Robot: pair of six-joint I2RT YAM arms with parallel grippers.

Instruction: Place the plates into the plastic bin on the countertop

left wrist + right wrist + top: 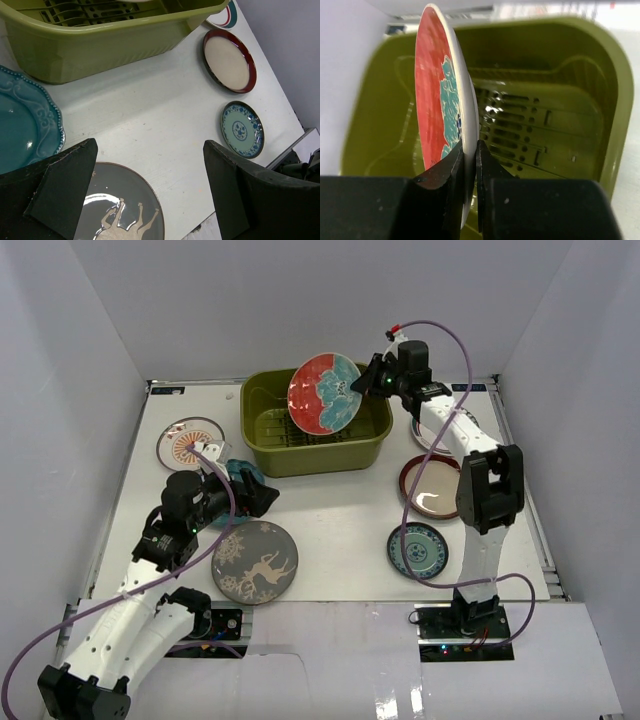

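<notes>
My right gripper goes left in the top view next, lowers the still-raised plate and releases the plate's rim, as the bin's ribbed bottom (274, 428) (512, 130) is below the gripper.
My right gripper (372, 380) is shut on the rim of the red-teal floral plate (324, 392) and holds it on edge above the olive-green plastic bin (262, 455). In the right wrist view the fingers (469, 147) pinch the plate (437, 100) over the bin's ribbed bottom (560, 100). My left gripper (262, 498) is open and empty above the countertop, between the teal scalloped plate (25, 125) and the grey deer plate (120, 205); its midpoint in the left wrist view (150, 150) lies over bare table.
An orange sunburst plate (188, 443) lies left of the bin. A maroon-rimmed cream plate (432, 486) and a small teal plate (418, 549) lie to the right. A red-teal ringed white plate (225, 17) is partly hidden under my right arm, right of the bin. White walls surround the table.
</notes>
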